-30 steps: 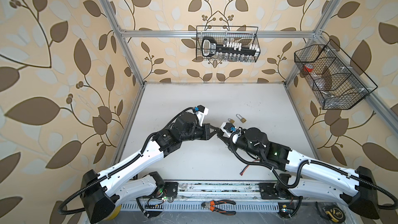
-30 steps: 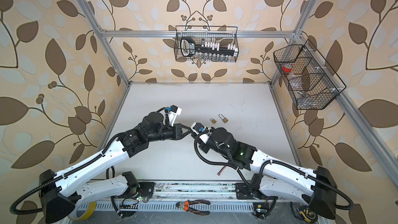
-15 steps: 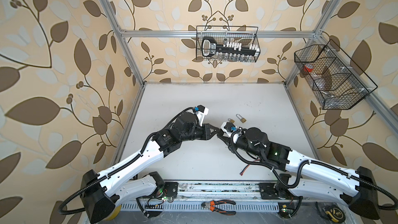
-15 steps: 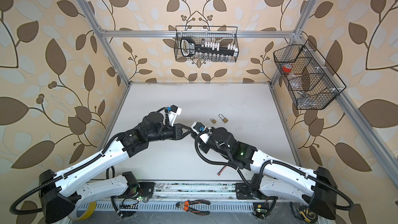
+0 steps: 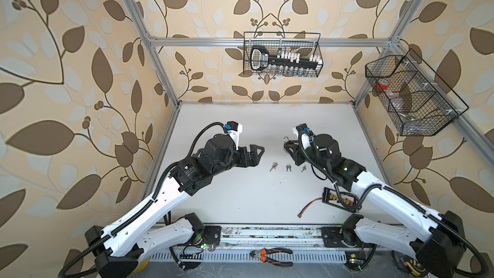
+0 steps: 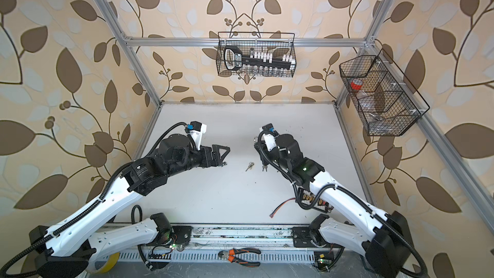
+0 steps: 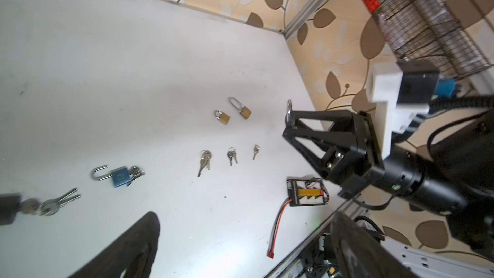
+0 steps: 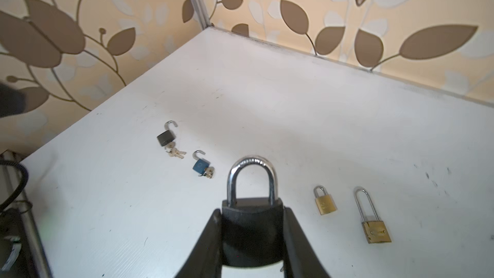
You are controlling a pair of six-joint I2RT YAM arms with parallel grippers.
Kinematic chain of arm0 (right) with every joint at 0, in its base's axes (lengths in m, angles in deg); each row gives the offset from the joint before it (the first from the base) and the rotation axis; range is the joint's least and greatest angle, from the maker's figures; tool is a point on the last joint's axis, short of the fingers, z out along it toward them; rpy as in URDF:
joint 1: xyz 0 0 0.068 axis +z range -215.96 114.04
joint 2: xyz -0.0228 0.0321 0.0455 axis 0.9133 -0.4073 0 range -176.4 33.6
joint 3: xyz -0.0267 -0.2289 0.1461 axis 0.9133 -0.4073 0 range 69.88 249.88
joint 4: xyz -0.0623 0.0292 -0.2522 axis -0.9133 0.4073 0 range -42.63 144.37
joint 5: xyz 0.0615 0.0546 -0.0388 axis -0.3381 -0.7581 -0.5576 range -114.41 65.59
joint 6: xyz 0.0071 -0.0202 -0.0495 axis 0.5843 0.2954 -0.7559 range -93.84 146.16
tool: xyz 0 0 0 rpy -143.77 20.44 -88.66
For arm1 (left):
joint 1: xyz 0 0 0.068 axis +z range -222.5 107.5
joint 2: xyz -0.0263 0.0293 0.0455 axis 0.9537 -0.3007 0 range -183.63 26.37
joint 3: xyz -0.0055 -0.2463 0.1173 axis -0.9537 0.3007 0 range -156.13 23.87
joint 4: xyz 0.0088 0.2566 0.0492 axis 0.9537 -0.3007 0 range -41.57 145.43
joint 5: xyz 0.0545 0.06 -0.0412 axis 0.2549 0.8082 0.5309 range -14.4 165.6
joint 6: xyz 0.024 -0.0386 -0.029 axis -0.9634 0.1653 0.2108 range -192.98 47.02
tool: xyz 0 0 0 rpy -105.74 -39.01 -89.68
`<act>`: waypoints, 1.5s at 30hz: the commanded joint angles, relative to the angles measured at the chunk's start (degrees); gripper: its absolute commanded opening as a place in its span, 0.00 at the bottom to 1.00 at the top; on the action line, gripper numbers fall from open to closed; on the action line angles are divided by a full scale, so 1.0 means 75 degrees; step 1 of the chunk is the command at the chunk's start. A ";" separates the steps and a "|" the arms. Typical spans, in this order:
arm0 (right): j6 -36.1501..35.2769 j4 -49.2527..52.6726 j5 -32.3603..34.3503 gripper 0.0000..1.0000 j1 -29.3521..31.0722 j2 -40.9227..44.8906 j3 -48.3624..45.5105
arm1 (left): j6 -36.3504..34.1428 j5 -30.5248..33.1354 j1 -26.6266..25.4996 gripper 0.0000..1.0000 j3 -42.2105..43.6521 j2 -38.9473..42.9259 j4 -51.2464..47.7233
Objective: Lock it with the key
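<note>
The black padlock has its shackle pushed in, so next I will tilt my right gripper down, lower to the bare tabletop beside the smaller brass padlock and release the black padlock.
My right gripper is shut on the body of a black padlock. Its silver shackle is pushed down into the body. In a top view the right gripper hangs above the table right of centre. My left gripper is open and holds nothing; in both top views it points at the right one across a gap. Three small key bunches lie on the table between the grippers. Whether a key sits in the held padlock is hidden.
An open blue padlock and a small open black padlock, each with keys, lie near the left gripper. Two brass padlocks lie near the right gripper. A battery board with a red-black wire lies front right; wire baskets hang on the walls.
The two grippers met at the table's centre earlier and have since drawn apart. The left gripper has gone from shut to open. The right gripper still holds the black padlock.
</note>
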 commanded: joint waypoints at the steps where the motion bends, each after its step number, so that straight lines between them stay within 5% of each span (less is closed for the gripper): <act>1: 0.0324 0.0821 -0.0699 0.00 -0.0254 -0.0884 0.0696 | -0.0130 0.0724 0.0479 0.99 -0.0034 0.0240 -0.0820; 8: -0.0061 0.1766 -0.0638 0.00 -0.0302 -0.3214 0.2151 | -0.0019 -0.0531 0.2165 0.99 0.0539 0.0804 -0.0868; 17: -0.0713 0.2542 0.0033 0.00 -0.0223 -0.5257 0.3667 | -0.0068 -0.1395 0.3514 0.99 0.0634 0.0944 -0.1339; 29: -0.1166 0.3011 0.0386 0.01 -0.0166 -0.6709 0.4846 | 0.0005 -0.1620 0.3637 0.99 0.0647 0.1050 -0.1322; 45: -0.1301 0.3265 0.0446 0.23 -0.0153 -0.7498 0.5374 | -0.0007 -0.1796 0.3665 0.99 0.0717 0.1132 -0.1301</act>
